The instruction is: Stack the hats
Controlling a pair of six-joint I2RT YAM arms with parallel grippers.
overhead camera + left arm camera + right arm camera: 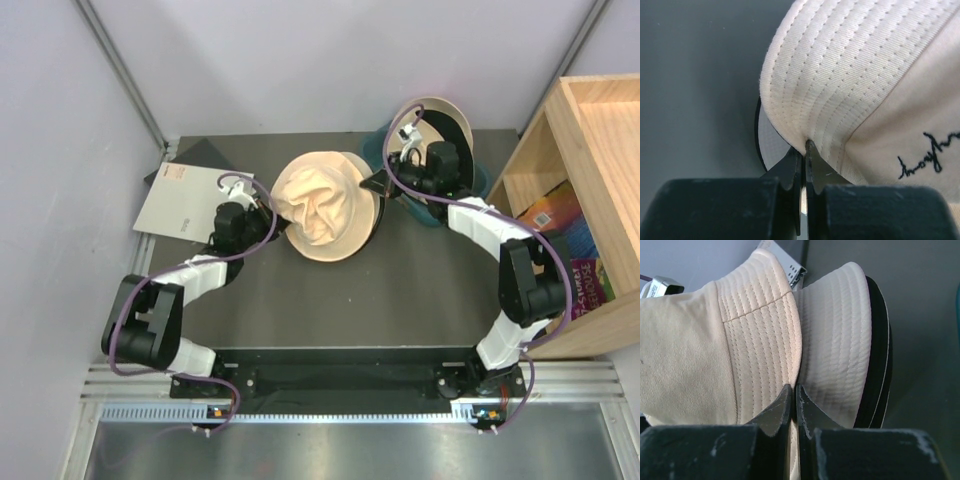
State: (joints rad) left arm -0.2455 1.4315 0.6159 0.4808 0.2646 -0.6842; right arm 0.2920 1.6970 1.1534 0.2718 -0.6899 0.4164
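Observation:
My left gripper holds the beige hat's brim and needs to move it outward next and open, because the white hat's brim (771, 142) still shows past the beige hat's far edge.
A beige bucket hat (322, 205) lies crumpled at the table's middle, on top of a white hat and a black hat whose brim (378, 215) shows at its right edge. My left gripper (268, 215) is shut on the beige hat's left brim (830, 85). A white brim (771, 142) with a black edge lies beneath it. My right gripper (378, 183) is shut on the hat's right brim (765, 340), above the white brim (840, 340) and the black brim (880, 365). Another beige hat with black lining (440, 120) stands at the back right, partly hidden by the right arm.
A teal tub (375, 150) sits at the back, under the black-lined hat. A white sheet (185, 200) and a dark pad (205, 155) lie at the back left. A wooden shelf (590, 150) with books (555, 215) stands on the right.

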